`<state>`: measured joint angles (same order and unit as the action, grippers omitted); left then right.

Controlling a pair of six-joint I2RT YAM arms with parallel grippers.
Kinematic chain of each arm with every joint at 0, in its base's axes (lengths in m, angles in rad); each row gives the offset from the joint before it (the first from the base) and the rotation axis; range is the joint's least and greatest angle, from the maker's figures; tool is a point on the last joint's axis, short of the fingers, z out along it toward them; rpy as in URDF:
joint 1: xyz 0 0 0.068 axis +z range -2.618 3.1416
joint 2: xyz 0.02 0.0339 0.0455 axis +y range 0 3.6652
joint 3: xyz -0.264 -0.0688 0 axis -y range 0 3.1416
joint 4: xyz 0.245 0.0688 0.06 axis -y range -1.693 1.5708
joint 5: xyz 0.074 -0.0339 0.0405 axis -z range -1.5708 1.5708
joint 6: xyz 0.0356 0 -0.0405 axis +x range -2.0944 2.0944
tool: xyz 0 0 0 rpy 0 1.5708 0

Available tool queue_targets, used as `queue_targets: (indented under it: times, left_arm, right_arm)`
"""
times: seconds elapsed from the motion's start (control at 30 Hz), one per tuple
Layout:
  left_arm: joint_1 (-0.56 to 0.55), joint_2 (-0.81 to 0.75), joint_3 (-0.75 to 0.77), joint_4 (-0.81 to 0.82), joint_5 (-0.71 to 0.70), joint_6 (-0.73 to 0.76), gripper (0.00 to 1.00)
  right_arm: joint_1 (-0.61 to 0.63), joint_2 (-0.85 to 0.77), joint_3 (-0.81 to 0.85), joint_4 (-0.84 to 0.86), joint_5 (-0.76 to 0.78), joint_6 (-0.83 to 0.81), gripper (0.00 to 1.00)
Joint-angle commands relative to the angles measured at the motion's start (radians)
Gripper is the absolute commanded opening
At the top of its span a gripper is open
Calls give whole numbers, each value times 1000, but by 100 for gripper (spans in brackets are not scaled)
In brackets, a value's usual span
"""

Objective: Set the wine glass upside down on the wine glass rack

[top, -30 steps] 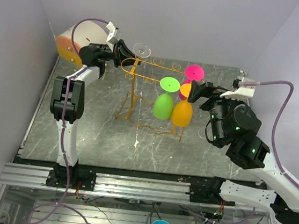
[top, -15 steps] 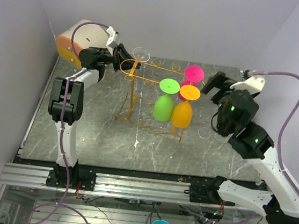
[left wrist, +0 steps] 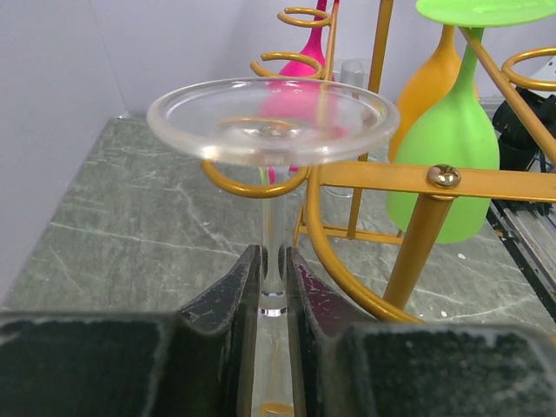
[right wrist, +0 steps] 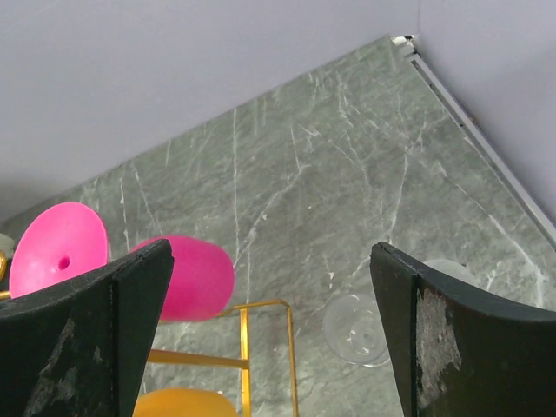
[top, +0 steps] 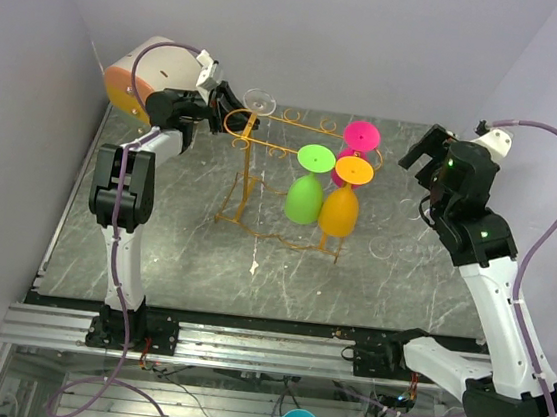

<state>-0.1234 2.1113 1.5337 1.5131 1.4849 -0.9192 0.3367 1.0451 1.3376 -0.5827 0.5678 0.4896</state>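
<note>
My empty right gripper should move back and down, with its fingers turning downward, onto the clear glass, onto its bowl, because that glass stands on the tabletop beside the rack [top: 285, 154].
A clear wine glass is upside down, its round foot [top: 262, 97] uppermost at the left end of the golden wire rack [top: 285, 154]. In the left wrist view the foot [left wrist: 272, 120] sits just above an end loop of the rack [left wrist: 408, 178], and the stem runs down through that loop. My left gripper [top: 232, 105] is shut on the stem [left wrist: 274, 269]. The bowl is hidden below the fingers. My right gripper [top: 423, 155] is open and empty, raised to the right of the rack [right wrist: 271, 252].
Green [top: 304, 196], orange [top: 340, 208] and pink [top: 361, 135] glasses hang upside down on the rack. A clear glass [right wrist: 356, 328] stands on the grey marble table right of the rack. A cream drum with an orange face [top: 137, 77] is behind the left arm. Walls close the sides.
My right arm has pulled back from the rack, down and to the right, with its gripper open. My left gripper still holds the clear glass at the rack's left end, barely moved.
</note>
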Motion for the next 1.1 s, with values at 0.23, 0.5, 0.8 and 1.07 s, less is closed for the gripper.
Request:
queue_targets:
  times: [0.23, 0.5, 0.8, 1.07]
  left_arm:
    - [4, -12, 13, 215, 14, -9, 41]
    - [7, -11, 25, 214, 32, -37, 43]
    - [34, -37, -8, 214, 93, -74, 49]
    - [66, -77, -46, 214, 100, -109, 66]
  right_arm:
    - [-119, 27, -23, -76, -128, -4, 99]
    - [-246, 7, -135, -98, -274, 6, 83]
    - [-300, -23, -251, -89, -345, 18, 56]
    - [-301, -46, -286, -112, -355, 10, 58]
